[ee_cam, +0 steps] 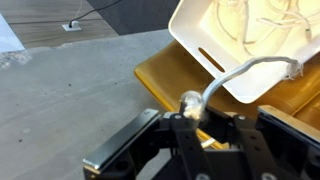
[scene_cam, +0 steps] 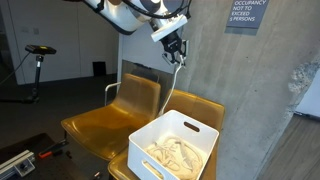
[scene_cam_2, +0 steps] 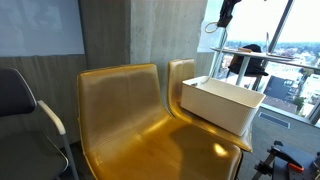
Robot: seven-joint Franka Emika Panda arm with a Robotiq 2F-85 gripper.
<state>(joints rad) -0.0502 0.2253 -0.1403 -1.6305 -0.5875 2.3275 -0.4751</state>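
The gripper brings the white rope from high by the wall down to over the white bin's open top [scene_cam: 178,146] [ee_cam: 258,32] next. It will release it there, as more rope lies coiled inside.
My gripper [scene_cam: 175,47] hangs high in front of the concrete wall, shut on a white rope [scene_cam: 174,78]. The rope dangles toward the white bin [scene_cam: 205,127] on the yellow chair [scene_cam: 100,125]. More pale rope lies coiled inside the bin. In the wrist view the gripper [ee_cam: 207,120] pinches the white rope, and the rest of it arcs away to the bin [ee_cam: 200,45]. In an exterior view the gripper [scene_cam_2: 227,15] sits at the top right, above the bin [scene_cam_2: 215,105].
Two joined yellow seats [scene_cam_2: 125,110] stand against the concrete wall [scene_cam: 260,80], which bears a sign [scene_cam: 247,12]. A black office chair [scene_cam_2: 20,100] is beside them. A camera on a stand [scene_cam: 38,60] stands further off, and a window [scene_cam_2: 285,50] is behind the bin.
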